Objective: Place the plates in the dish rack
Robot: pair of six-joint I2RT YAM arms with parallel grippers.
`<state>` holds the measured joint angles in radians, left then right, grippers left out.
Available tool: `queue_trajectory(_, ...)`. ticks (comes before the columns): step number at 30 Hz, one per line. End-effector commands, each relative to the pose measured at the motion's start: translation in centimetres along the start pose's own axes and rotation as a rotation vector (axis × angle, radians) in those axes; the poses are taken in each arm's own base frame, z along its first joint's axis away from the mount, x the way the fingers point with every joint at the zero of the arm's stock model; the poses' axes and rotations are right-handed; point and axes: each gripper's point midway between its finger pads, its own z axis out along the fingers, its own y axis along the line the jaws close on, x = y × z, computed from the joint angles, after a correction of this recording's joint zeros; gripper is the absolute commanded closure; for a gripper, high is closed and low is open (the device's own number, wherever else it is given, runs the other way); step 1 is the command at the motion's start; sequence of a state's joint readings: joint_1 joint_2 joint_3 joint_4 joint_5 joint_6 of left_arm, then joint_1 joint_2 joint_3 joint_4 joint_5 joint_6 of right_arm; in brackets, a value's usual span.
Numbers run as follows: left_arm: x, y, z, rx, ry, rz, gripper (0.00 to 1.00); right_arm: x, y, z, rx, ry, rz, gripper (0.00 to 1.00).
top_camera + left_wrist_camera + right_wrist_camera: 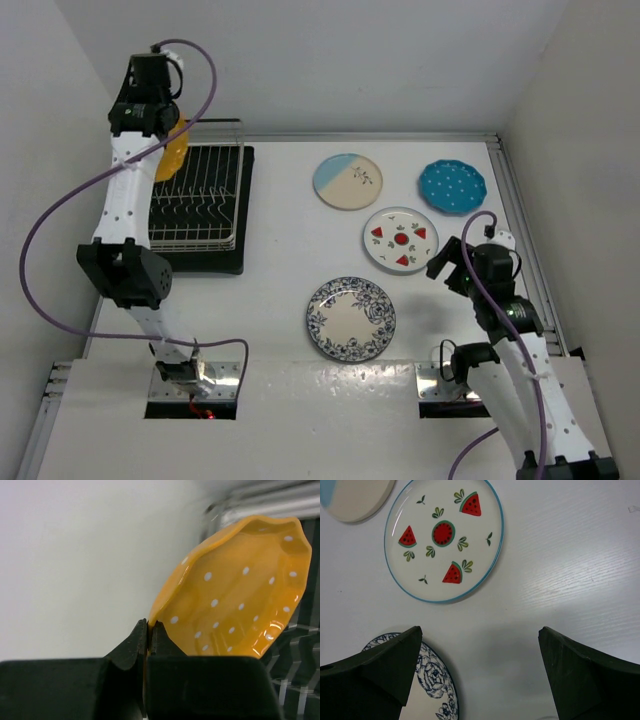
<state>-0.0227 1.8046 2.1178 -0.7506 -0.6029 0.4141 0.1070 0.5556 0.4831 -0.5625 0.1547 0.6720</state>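
Observation:
My left gripper needs to move toward the wall beside the rack first, then down and back, to get the yellow plate into the rack's empty wires (pixel 190 182) (pixel 292 650).
My left gripper (pixel 160 125) is shut on the rim of the yellow white-dotted scalloped plate (pixel 172 152) and holds it on edge over the far left end of the wire dish rack (pixel 195 200). In the left wrist view my left gripper (pixel 149 625) pinches the yellow plate (pixel 235 595). My right gripper (pixel 455 268) is open and empty above the table, to the right of the white plate with red fruit slices (pixel 400 239) and the blue floral plate (pixel 350 318). The blue-and-cream plate (pixel 348 181) and the teal dotted plate (pixel 452 185) lie flat at the back.
The rack stands on a black tray (pixel 240 262) near the left wall. The right wrist view shows the fruit plate (pixel 444 537), the floral plate's edge (pixel 432 680) and a corner of the blue-and-cream plate (pixel 355 500). Walls close in at the back, left and right.

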Motion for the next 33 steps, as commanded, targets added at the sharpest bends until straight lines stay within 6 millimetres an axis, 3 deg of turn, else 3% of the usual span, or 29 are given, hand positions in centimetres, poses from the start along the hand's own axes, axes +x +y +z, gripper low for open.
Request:
queue_trajectory(1,0.9,10.3,-3.3,-0.297,-0.027,-0.11,1.0,-3.3,2.1,-0.5,-0.065,-0.073,-0.019,0.01)
queue_trajectory(5,3.3,12.9,-3.3,-0.378,-0.01,-0.123,1.0,-3.8,2.8,-0.1,-0.07,-0.046,-0.037,0.01)
queue_trajectory(11,7.0,13.6,-1.2,-0.41,0.076,-0.094,1.0,-4.5,3.8,-0.1,-0.093,-0.03,-0.031,0.01)
queue_trajectory(17,8.0,13.6,-0.4,-0.416,0.076,-0.102,1.0,-5.2,4.0,-0.6,-0.098,-0.057,-0.031,0.01)
queue_trajectory(22,9.0,12.2,0.9,-0.402,0.095,-0.105,1.0,-5.5,3.7,-1.1,-0.088,-0.075,-0.034,0.01)
queue_trajectory(26,11.0,10.5,1.9,-0.386,0.143,-0.075,1.0,-5.5,3.5,-1.4,-0.082,-0.081,-0.031,0.01)
queue_trajectory(29,11.1,9.6,1.1,-0.399,0.132,-0.077,1.0,-5.4,3.1,-1.5,-0.069,-0.089,-0.034,0.01)
queue_trajectory(30,12.3,8.8,0.9,-0.405,0.157,-0.056,1.0,-5.5,3.2,-1.6,-0.072,-0.094,-0.03,0.01)
queue_trajectory(31,12.1,8.1,0.9,-0.404,0.135,-0.063,1.0,-5.5,3.1,-1.7,-0.07,-0.097,-0.03,0.01)
queue_trajectory(32,13.6,7.1,1.3,-0.392,0.172,-0.037,1.0,-5.5,3.1,-1.6,-0.07,-0.093,-0.027,0.01)
queue_trajectory(33,13.5,6.7,1.1,-0.389,0.16,-0.05,1.0,-5.5,3.2,-1.7,-0.076,-0.095,-0.027,0.01)
